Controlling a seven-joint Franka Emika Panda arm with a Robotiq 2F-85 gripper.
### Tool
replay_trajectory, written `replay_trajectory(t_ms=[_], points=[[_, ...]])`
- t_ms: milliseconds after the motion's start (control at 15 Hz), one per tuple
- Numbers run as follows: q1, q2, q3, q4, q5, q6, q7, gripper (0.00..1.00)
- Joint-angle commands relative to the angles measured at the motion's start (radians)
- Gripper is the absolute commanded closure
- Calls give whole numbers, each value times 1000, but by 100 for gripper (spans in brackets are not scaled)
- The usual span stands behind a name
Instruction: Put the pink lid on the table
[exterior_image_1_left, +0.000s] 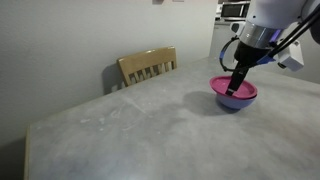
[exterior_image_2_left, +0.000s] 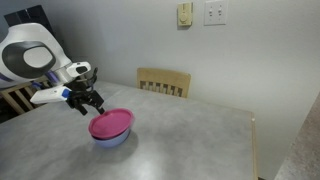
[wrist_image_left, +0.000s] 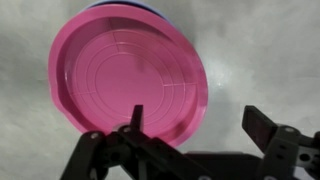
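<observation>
The pink lid's near rim is below my gripper, between its open fingers. I will lower the gripper until one fingertip is inside and one is outside, then close it.
The pink lid rests on top of a blue-lavender bowl on the light-grey table. In the wrist view the lid fills the upper left, with a sliver of the bowl behind it. My gripper is open at the lid's near edge. One finger is over the lid and the other is over bare table. In both exterior views the gripper reaches down to the lid's rim. It holds nothing.
A wooden slat-back chair stands at the table's far edge against the wall. Wall switches are above it. The table edge runs close on the right in an exterior view.
</observation>
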Motion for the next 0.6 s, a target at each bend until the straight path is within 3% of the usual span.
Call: replay_trajectory(t_ms=[0, 267, 533], points=[[19, 80, -9, 46, -4, -17, -41, 0], [80, 116, -88, 102, -142, -84, 59, 0], [90, 135, -97, 140, -181, -116, 89, 0]])
